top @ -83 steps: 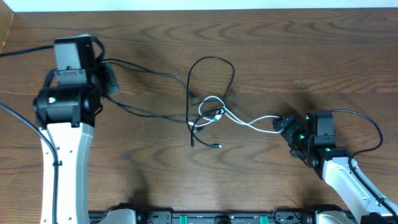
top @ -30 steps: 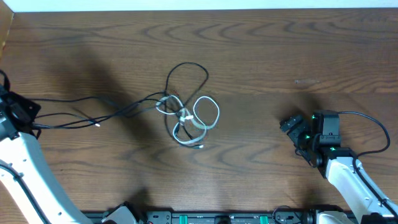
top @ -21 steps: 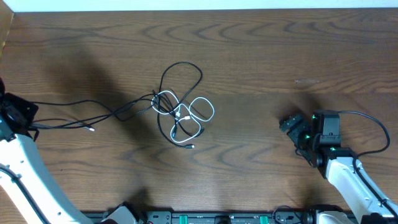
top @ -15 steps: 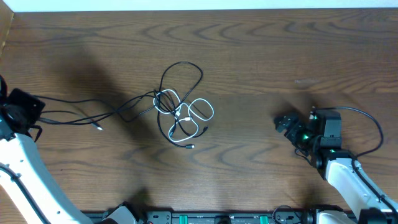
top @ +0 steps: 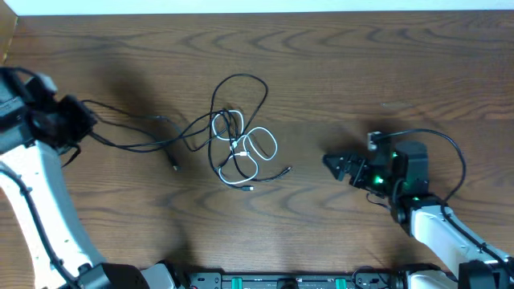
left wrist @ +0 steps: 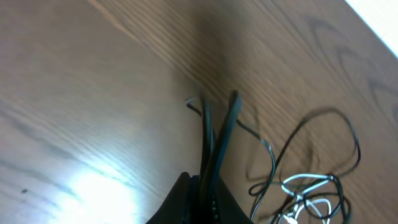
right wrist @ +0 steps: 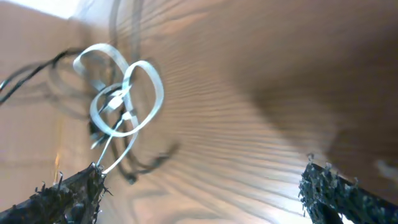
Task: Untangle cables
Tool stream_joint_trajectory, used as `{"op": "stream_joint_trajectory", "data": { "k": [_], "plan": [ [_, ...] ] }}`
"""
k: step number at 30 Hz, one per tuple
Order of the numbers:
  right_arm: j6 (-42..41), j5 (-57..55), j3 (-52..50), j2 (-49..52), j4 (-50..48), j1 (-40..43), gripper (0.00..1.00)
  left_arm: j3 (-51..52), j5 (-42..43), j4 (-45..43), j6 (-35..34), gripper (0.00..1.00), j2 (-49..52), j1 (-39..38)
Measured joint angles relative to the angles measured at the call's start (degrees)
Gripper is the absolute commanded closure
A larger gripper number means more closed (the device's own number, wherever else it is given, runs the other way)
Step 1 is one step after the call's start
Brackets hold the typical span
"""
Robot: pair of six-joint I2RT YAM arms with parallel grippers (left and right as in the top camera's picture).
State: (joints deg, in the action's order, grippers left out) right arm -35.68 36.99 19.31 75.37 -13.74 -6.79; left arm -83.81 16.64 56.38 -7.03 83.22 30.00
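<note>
The robot's right gripper needs to move down and across toward the tangle, onto the white cable's loop nearest to it, because that loop bulges out from the black cable's parts.
The cables lie in a tangle at the table's middle. The white cable (top: 238,151) makes small loops, and it also shows in the right wrist view (right wrist: 160,93). A black cable (top: 128,146) runs left from the tangle in two strands to my left gripper (top: 79,120). That gripper is shut on the strands, as the left wrist view shows (left wrist: 208,186), with the black cable (left wrist: 214,140) reaching ahead. Another black loop (top: 241,79) rises behind the tangle. My right gripper (top: 336,164) is open and empty just right of the tangle, its fingers wide apart in the right wrist view (right wrist: 205,186).
A loose black plug end (top: 175,166) lies left of the tangle, another (top: 285,170) at its right, close to my right gripper. The right arm's own thick wire (top: 450,152) arcs behind that wrist. The wooden table (top: 385,72) has a pale far edge.
My right gripper let go of the white cable, then moved left toward the tangle. My left gripper dragged the tangle left, then came back right, and the black strands slackened.
</note>
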Motion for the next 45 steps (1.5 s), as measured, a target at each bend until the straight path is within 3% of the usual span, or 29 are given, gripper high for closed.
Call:
{"op": "stream_joint_trajectory", "data": {
  "k": [7, 12, 28, 37, 45],
  "plan": [
    [1.88, 1.11, -0.15, 0.02, -10.14, -8.2, 0.01, 0.0, -0.02, 0.02, 1.11, 0.92, 3.61, -4.09],
    [3.32, -3.87, -0.15, 0.02, -12.96, -12.9, 0.01, 0.0, -0.02, 0.02, 1.14, 0.92, 5.46, -5.29],
    [23.3, -20.55, -0.22, 0.59, -18.6, -24.72, 0.04, 0.0, -0.02, 0.02, 1.14, 0.93, 5.68, -11.61],
    [24.57, -23.58, 0.15, 10.75, -25.83, -26.05, 0.02, 0.0, -0.02, -0.94, 1.16, 0.93, 5.68, -15.96],
    [24.15, -23.23, 7.74, 20.7, -26.4, -28.65, 0.03, 0.0, -0.02, -0.98, 1.29, 0.92, 5.68, -16.2]
  ]
}}
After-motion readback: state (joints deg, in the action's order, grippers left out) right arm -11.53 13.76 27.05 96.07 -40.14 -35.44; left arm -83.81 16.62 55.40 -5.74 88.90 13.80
